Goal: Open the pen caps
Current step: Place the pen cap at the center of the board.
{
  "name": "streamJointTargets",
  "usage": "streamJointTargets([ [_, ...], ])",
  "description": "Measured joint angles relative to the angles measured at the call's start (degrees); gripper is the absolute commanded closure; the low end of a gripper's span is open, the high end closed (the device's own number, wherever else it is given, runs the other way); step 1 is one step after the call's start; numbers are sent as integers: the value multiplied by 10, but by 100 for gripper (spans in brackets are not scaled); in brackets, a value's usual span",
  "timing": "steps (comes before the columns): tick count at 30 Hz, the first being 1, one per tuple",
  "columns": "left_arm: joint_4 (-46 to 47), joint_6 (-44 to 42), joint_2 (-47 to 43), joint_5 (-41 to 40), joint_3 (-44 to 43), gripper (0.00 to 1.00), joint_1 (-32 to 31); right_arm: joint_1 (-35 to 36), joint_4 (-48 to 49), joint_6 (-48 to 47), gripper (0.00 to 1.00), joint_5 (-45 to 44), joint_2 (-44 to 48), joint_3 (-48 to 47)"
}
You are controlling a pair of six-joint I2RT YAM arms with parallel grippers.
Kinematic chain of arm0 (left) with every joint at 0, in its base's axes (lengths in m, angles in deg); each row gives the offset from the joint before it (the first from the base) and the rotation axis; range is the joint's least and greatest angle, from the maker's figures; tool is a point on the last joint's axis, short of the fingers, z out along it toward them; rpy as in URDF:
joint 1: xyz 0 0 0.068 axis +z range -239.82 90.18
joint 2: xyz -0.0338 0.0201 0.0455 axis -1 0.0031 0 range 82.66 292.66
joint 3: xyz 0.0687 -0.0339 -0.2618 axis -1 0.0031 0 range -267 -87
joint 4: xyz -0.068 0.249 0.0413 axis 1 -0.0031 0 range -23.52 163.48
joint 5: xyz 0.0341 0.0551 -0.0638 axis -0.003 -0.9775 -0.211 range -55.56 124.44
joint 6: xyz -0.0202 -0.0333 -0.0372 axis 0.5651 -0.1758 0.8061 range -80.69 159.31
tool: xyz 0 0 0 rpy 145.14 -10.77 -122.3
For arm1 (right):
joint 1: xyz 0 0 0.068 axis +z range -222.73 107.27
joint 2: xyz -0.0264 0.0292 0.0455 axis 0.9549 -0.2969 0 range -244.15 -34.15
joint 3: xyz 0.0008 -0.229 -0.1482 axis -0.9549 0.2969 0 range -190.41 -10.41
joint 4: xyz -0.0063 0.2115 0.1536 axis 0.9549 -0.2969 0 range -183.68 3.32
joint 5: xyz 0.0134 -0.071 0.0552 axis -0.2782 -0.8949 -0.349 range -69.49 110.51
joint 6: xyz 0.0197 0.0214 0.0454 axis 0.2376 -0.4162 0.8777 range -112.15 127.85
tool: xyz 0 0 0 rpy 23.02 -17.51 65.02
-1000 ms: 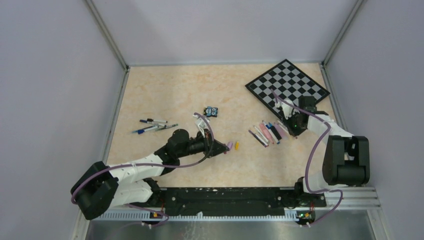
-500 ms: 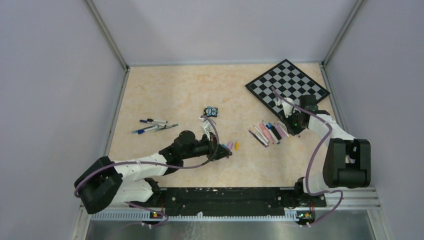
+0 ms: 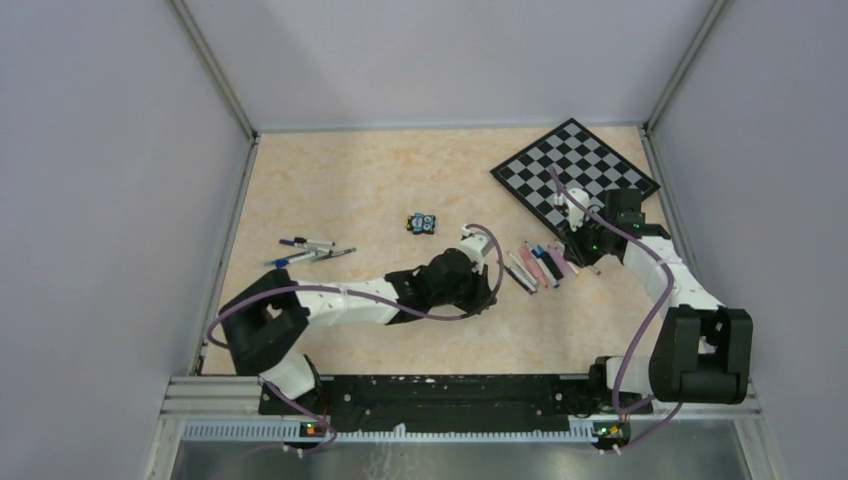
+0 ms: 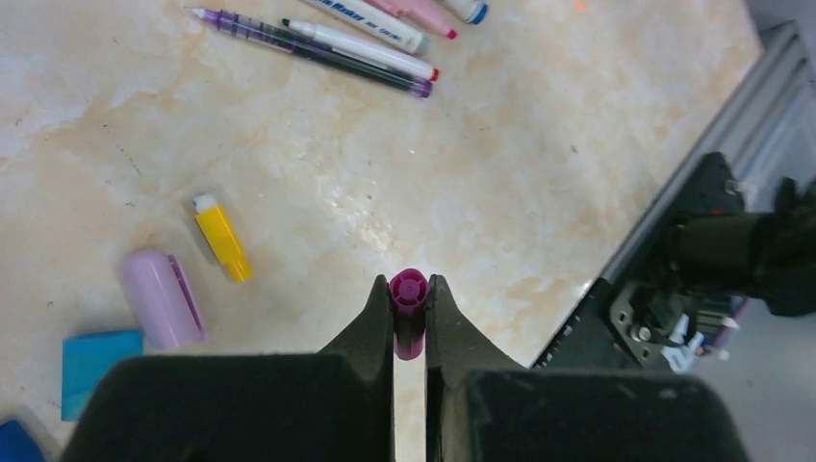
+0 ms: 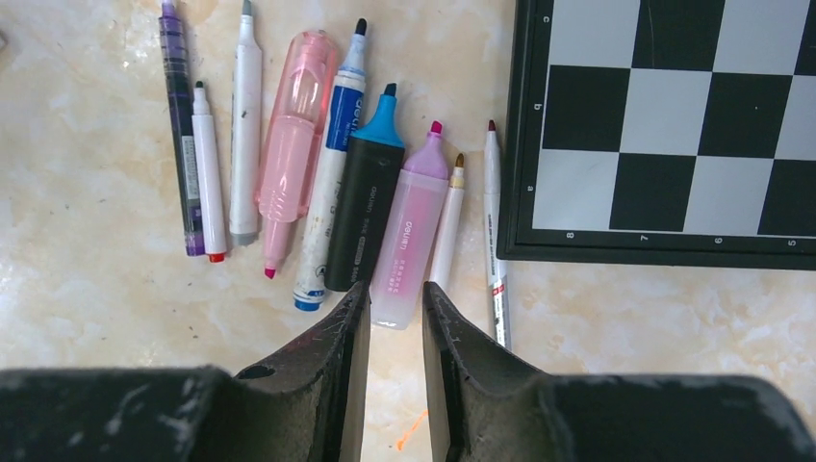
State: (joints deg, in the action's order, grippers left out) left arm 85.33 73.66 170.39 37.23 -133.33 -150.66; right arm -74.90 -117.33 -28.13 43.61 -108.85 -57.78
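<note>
Next, my left gripper lowers toward the spot beside the yellow cap, where the loose caps lie gathered, and then releases the magenta pen cap [image 4: 409,287] there.
My left gripper [image 4: 410,291] is shut on a magenta pen cap [image 4: 409,287], held end-on just above the table. A yellow cap [image 4: 223,242], a lilac cap [image 4: 162,299] and a blue cap [image 4: 96,359] lie to its left. In the top view the left gripper [image 3: 491,290] reaches toward the row of pens [image 3: 541,264]. My right gripper [image 5: 395,298] is open a little and holds nothing. It hangs over the near end of a pink highlighter [image 5: 408,239] in that uncapped row [image 5: 289,164], next to the chessboard.
The chessboard [image 3: 576,168] lies at the back right, its edge [image 5: 577,255] close to the pens. A second group of pens [image 3: 310,250] sits at the left. A small toy block [image 3: 422,222] stands mid-table. The rail [image 4: 674,192] runs along the near edge.
The left arm has swung right across the table with the magenta cap, past the loose caps toward the pen row. The right gripper has opened slightly and shifted a little.
</note>
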Motion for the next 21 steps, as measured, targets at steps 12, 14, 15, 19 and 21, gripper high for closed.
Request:
streamJointTargets([
  [12, -211, -9, 193, -119, -214, 87, -15, 0, -3, 2, 74, 18, 16, 0],
  [14, -243, -9, 217, -135, -243, 84, -14, 0, -3, 2, 74, 19, 16, 0],
  [15, -257, -9, 228, -142, -255, 81, -15, 0, -3, 2, 74, 19, 17, 0],
  [19, -299, -4, 248, -161, -283, 75, -15, 0, -3, 2, 74, 21, 21, 0],
  [21, -310, -3, 248, -166, -287, 73, -15, 0, -3, 2, 74, 21, 23, 0],
])
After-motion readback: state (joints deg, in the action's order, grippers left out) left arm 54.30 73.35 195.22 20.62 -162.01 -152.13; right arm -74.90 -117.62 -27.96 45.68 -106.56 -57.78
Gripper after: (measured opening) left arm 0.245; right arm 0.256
